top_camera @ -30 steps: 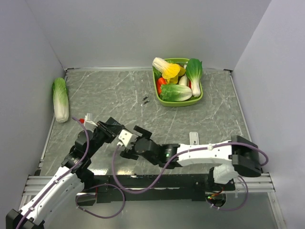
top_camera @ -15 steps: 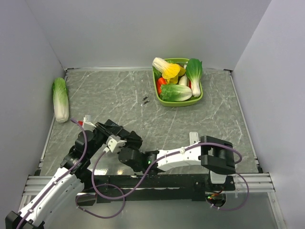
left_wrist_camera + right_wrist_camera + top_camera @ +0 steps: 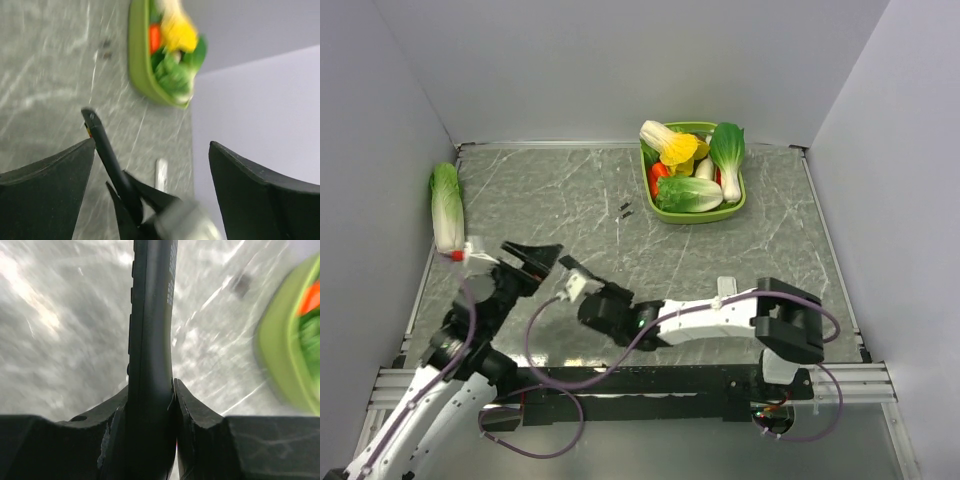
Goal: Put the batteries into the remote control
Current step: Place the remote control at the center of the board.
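I will carry the black remote control (image 3: 151,315) past the white remote control next with my right gripper and lower to release it, because clear marble lies below, to its right in the top view.
The remote control (image 3: 151,315) is a slim black bar seen edge-on, with small buttons along its side. My right gripper (image 3: 150,386) is shut on its lower end, both fingers pressed against it. In the left wrist view the remote control (image 3: 107,155) rises from the right gripper's fingers, between my own spread fingers and touching neither. From above, my left gripper (image 3: 533,258) stands open just left of my right gripper (image 3: 584,296). The batteries are on the table, just left of the tray.
A small white piece (image 3: 725,288) lies on the marble table beside the right arm. A green tray (image 3: 670,215) of toy vegetables sits at the back. A napa cabbage (image 3: 447,208) lies by the left wall. Two tiny dark batteries (image 3: 625,209) lie near the tray.
My right gripper has closed on the remote control. My left gripper has opened wide and drawn back to the left, away from it.
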### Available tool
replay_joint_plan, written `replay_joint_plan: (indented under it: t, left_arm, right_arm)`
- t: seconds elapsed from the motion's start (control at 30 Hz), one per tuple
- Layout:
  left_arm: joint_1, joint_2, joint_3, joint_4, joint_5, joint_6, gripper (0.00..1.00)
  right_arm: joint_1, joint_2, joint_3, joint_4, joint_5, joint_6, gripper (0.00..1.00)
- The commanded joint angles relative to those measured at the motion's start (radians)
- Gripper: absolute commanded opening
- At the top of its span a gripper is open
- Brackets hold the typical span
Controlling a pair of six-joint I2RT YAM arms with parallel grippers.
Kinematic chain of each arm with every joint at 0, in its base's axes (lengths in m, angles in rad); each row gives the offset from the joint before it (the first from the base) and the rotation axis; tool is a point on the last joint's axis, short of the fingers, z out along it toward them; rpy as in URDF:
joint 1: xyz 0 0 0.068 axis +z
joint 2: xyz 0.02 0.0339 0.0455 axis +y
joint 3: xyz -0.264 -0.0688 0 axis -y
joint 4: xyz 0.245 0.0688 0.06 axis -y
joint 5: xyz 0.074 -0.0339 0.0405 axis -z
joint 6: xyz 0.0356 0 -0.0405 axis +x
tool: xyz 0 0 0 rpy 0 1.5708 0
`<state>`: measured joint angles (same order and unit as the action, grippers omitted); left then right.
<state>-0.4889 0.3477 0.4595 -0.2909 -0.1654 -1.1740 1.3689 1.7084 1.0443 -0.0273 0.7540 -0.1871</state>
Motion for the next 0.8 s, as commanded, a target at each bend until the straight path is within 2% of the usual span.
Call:
replay_joint_plan:
  t: [0.0, 0.03, 0.1, 0.13, 0.37, 0.53, 0.57, 0.77]
  left_arm:
    - [-0.002, -0.062, 0.195, -0.155, -0.199, 0.166, 0.99]
    - [-0.002, -0.082, 0.218, -0.175, -0.253, 0.187, 1.0]
    - [-0.002, -0.105, 0.269, -0.22, -0.296, 0.263, 0.99]
    - [-0.002, -0.131, 0.281, -0.229, -0.319, 0.29, 0.99]
    - [-0.002, -0.279, 0.297, -0.192, -0.326, 0.548, 0.99]
    - [-0.002, -0.345, 0.249, -0.177, -0.345, 0.6, 0.99]
    - [-0.002, -0.346, 0.24, -0.175, -0.345, 0.599, 0.99]
    - [-0.002, -0.355, 0.215, -0.188, -0.329, 0.599, 0.99]
  right_arm:
    - [-0.148, -0.209, -0.081, -0.161, -0.236, 0.298, 0.0]
    - [-0.177, -0.24, -0.105, -0.158, -0.336, 0.325, 0.0]
    - [-0.27, -0.329, -0.187, -0.142, -0.431, 0.397, 0.0]
    - [-0.304, -0.358, -0.214, -0.131, -0.54, 0.42, 0.0]
    - [-0.643, -0.602, -0.492, 0.018, -0.999, 0.656, 0.0]
    - [-0.868, -0.726, -0.662, 0.145, -1.173, 0.788, 0.0]
    - [-0.958, -0.74, -0.679, 0.168, -1.188, 0.823, 0.0]
    - [-1.242, -0.75, -0.767, 0.306, -1.279, 1.004, 0.0]
